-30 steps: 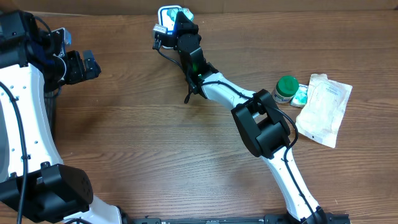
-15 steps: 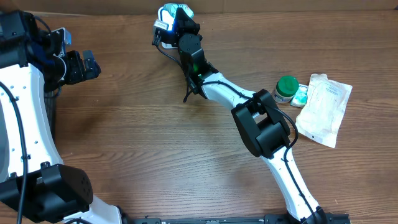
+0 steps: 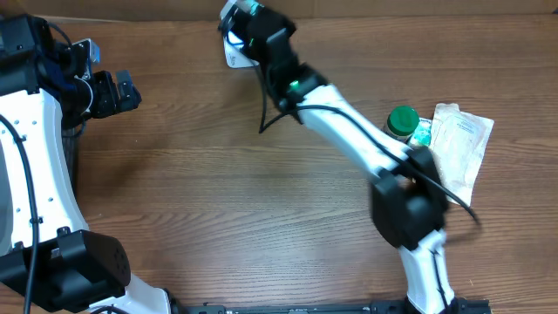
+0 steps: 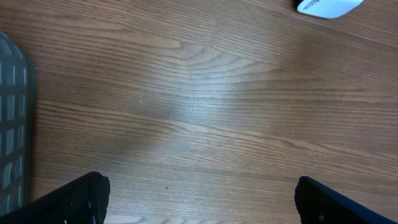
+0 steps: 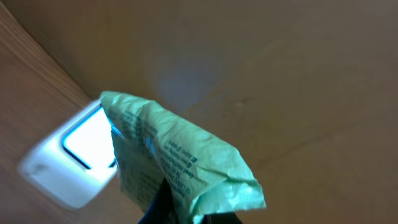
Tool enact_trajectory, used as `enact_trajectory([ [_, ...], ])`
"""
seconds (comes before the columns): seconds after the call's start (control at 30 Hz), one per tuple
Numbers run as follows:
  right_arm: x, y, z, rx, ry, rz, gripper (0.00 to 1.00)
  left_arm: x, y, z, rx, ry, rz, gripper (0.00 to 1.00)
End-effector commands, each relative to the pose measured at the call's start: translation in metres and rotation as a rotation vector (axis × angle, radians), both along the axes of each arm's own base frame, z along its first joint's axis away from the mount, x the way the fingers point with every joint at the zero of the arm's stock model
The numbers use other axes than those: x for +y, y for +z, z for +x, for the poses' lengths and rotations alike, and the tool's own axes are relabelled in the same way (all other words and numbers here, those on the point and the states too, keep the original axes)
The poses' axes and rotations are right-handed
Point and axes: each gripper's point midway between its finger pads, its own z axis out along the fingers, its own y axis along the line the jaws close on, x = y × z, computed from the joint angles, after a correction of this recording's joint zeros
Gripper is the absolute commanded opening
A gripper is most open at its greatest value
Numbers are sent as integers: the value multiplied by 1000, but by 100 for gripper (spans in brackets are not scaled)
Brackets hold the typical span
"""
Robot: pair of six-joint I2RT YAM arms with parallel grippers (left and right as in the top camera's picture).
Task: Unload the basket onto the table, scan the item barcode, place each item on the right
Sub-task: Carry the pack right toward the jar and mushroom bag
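My right gripper lowers and releases the green packet [image 3: 254, 8] onto the white pouch [image 3: 459, 148] next, beside other items to the right in the overhead view.
A crumpled green packet [image 5: 174, 155] with printed text is pinched in my right gripper [image 5: 186, 211], whose jaws are shut on its lower edge. It hangs just in front of the white barcode scanner [image 5: 74, 162], whose bright window faces it. From overhead, the right gripper [image 3: 248, 19] with the green packet [image 3: 254, 8] sits over the scanner [image 3: 227, 12] at the table's far edge. My left gripper [image 3: 129, 92] is far off at the left. In the left wrist view the left gripper [image 4: 199, 199] stands wide open over bare wood with nothing between its fingers.
A green-capped bottle [image 3: 401, 122], a teal packet [image 3: 422, 133] and a white pouch [image 3: 455, 153] lie at the right. A dark gridded bin [image 4: 12, 124] stands by the left arm. A brown cardboard wall [image 5: 280, 74] rises behind the scanner.
The right arm has swung, its elbow moving out to the right, and the gripper has shifted the green packet across the scanner. The left arm has not moved.
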Motion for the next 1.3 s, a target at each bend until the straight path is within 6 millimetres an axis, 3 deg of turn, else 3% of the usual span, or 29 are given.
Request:
enact_trajectory([
  [0.0, -11, 97, -52, 76, 12, 445, 4, -1, 6, 1, -18, -8, 3, 100],
  [0.13, -42, 107, -100, 288, -31, 573, 4, -1, 6, 1, -18, -8, 3, 99],
  [0.27, -82, 102, -143, 487, -124, 674, 4, -1, 6, 1, -18, -8, 3, 100],
  [0.4, -115, 88, -169, 648, -199, 726, 4, -1, 6, 1, -18, -8, 3, 100],
  [0.57, -182, 72, -164, 705, -445, 840, 4, -1, 6, 1, -18, -8, 3, 100],
  [0.6, -201, 71, -161, 729, -471, 906, 4, -1, 6, 1, -18, -8, 3, 100],
  [0.7, -233, 70, -159, 763, -502, 992, 4, -1, 6, 1, -18, -8, 3, 100],
  [0.87, -309, 53, -167, 757, -700, 1037, 4, -1, 6, 1, -18, -8, 3, 100],
  [1.03, -370, 16, -182, 773, -903, 1073, 4, -1, 6, 1, -18, -8, 3, 100],
  [1.27, -415, -50, -193, 806, -1057, 1130, 4, -1, 6, 1, -18, -8, 3, 100],
])
